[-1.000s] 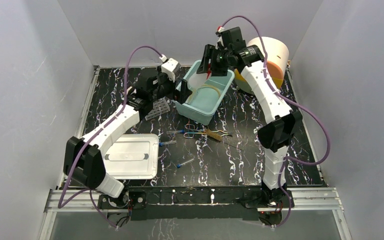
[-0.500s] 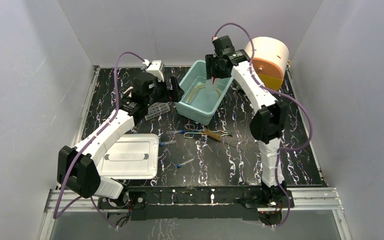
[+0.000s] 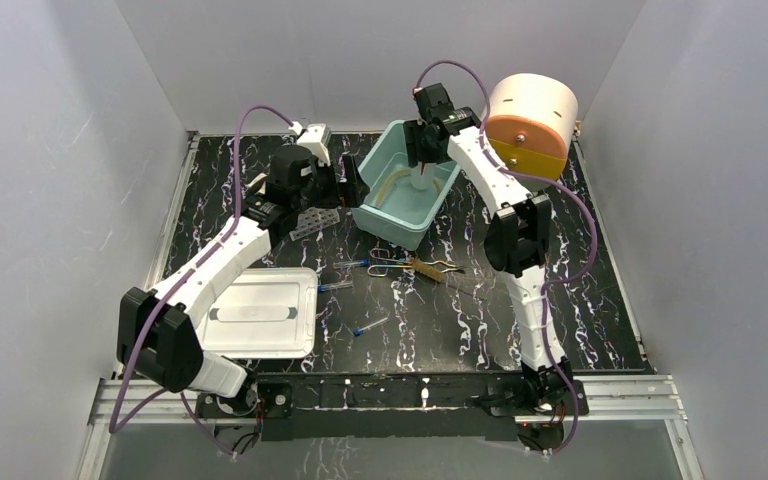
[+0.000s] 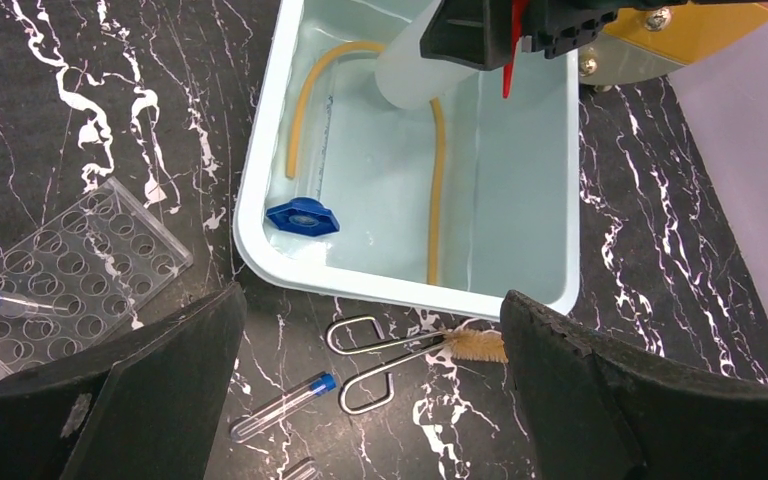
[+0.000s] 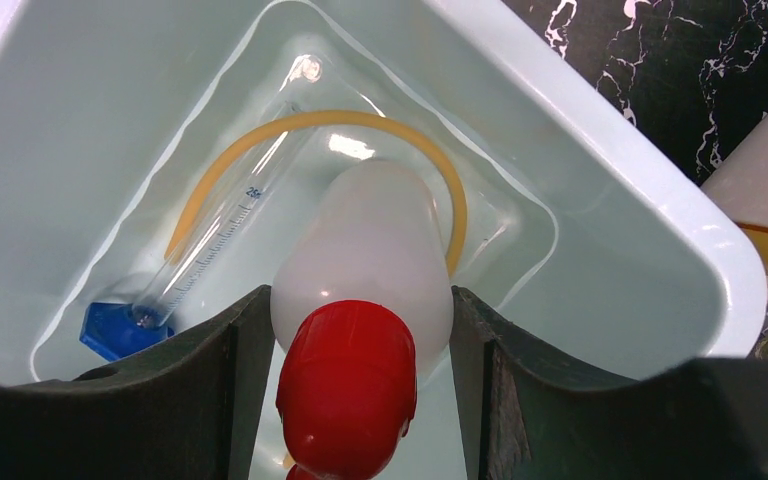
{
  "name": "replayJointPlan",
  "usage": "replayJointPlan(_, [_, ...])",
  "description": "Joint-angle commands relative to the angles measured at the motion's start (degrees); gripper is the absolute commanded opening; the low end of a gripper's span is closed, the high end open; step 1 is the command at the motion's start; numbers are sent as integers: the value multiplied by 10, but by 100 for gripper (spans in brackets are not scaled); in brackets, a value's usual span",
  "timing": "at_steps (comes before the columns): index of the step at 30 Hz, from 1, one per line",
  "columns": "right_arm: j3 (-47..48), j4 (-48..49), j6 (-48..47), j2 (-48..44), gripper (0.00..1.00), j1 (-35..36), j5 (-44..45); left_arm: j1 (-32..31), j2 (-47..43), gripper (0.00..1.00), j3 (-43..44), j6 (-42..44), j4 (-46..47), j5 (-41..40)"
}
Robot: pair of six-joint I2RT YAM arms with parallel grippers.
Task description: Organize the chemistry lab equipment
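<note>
My right gripper should next go down deeper into the teal bin (image 3: 390, 228), then open near the bottom of the bin.
My right gripper (image 3: 423, 160) (image 5: 350, 400) is shut on the clear wash bottle (image 5: 370, 250) just below its red nozzle (image 5: 348, 385). It holds the bottle upright low inside the teal bin (image 3: 390, 228). The tan rubber tubing (image 5: 320, 120) and a clear measuring cylinder with a blue base (image 5: 115, 328) lie on the bin floor. My left gripper (image 3: 347, 185) (image 4: 372, 310) is open and empty above the bin's near left rim (image 4: 260, 190). Metal tongs (image 4: 380, 350) and blue-capped tubes (image 4: 285, 405) lie on the table. The grey tube rack (image 4: 70, 255) holds one tube.
A white lid (image 3: 260, 312) lies at the front left. A cream and orange drum (image 3: 530, 120) stands behind the bin to the right. A tan brush (image 4: 478, 347) lies by the tongs. More tubes (image 3: 370, 325) lie mid-table.
My right gripper has swung left and come down into the bin with the wash bottle. My left gripper has drawn back a little from the bin's left rim, and the bin has stayed in place.
</note>
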Motion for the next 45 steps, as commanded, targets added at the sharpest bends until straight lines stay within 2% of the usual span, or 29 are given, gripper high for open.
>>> replayJointPlan(1, [26,19,-5,3,54,2,-9,5,11,98,21,12,-7,-3])
replayJointPlan(6, [6,27,-12,8,54,5,-52,8,22,98,28,23,-11,1])
replayJointPlan(16, [10,24,-23,35,56,5,-28,10,30,98,30,37,-14,17])
replayJointPlan(21, [15,27,-29,38,66,5,-6,10,26,98,32,40,-15,18])
replayJointPlan(25, [30,29,-21,35,74,6,-28,10,28,98,36,40,-21,16])
replayJointPlan(32, [51,26,-9,1,86,4,-70,10,23,98,42,39,-17,15])
replayJointPlan(39, [54,17,-3,-49,89,4,-72,10,16,98,21,19,-10,27])
replayJointPlan(45, [7,-1,25,-119,90,4,-53,21,-9,98,-11,-56,0,15])
